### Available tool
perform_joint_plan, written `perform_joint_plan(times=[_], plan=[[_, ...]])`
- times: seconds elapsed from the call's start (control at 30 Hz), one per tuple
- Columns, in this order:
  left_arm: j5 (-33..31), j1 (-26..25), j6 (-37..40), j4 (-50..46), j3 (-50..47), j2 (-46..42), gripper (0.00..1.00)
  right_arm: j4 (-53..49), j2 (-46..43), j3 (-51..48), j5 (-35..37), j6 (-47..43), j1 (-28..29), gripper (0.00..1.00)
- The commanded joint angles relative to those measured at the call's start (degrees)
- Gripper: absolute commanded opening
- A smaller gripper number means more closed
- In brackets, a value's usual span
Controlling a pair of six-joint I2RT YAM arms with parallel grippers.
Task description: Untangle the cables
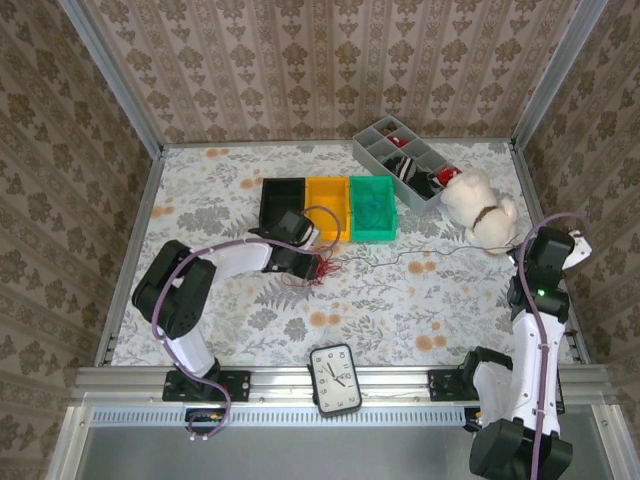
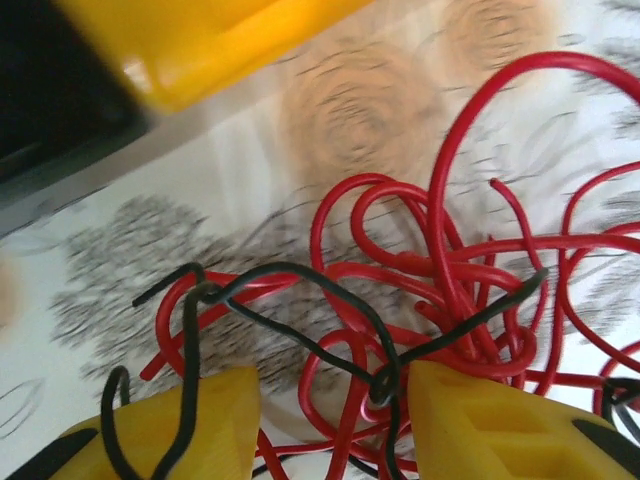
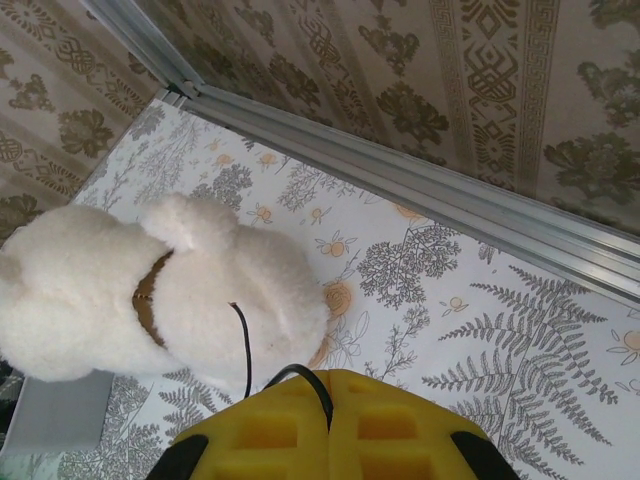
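Note:
My right gripper moves down toward the red tangle next. It releases the black cable over the tabletop near the green bin (image 1: 374, 267), since the cable still runs into that tangle.
A tangle of red cable (image 1: 322, 268) lies on the floral table in front of the yellow bin. My left gripper (image 1: 310, 262) hangs right over it. In the left wrist view, red loops (image 2: 440, 290) and a thin black cable (image 2: 300, 275) run between the yellow fingers (image 2: 165, 425) of the left gripper (image 2: 333, 420), which is open. The black cable (image 1: 420, 253) stretches right across the table to my right gripper (image 1: 520, 256). The right gripper (image 3: 328, 385) is shut on the black cable (image 3: 245, 350), whose free end curls out beside the plush toy.
Black (image 1: 283, 200), yellow (image 1: 327, 205) and green (image 1: 372, 205) bins stand in a row behind the tangle. A grey divided tray (image 1: 400, 160) sits at the back right, with a white plush toy (image 1: 480, 205) next to it. A clock (image 1: 335, 378) lies on the near rail.

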Motion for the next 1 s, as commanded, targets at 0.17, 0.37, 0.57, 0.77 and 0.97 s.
perform_joint_plan(times=[0.17,0.37,0.57,0.77,0.97], plan=[[-6.8,3.3,-4.3,-10.5,-3.0,-0.4,0.48,2.3,2.5,3.1,-4.4,0.7,-1.0,0.0],[1.7,-1.8,0.5,-4.9,-0.1,0.6,0.5,1.8,2.3,3.8,-2.6,-2.3,8.3,0.0],[5.1,-5.4,5.5,-4.9,4.7,4.5,0.49,5.6,2.9,-1.6,-4.3,-3.8,25.8,0.0],[5.2,-5.6,6.1,-5.6,7.0,6.2,0.49,9.7,10.2,-6.8,-3.8,-6.7,44.0,0.0],[5.1,-6.0,5.9,-5.6,7.8,7.1,0.49,12.7,24.8,-3.4,-9.9,-11.8,53.6,0.01]])
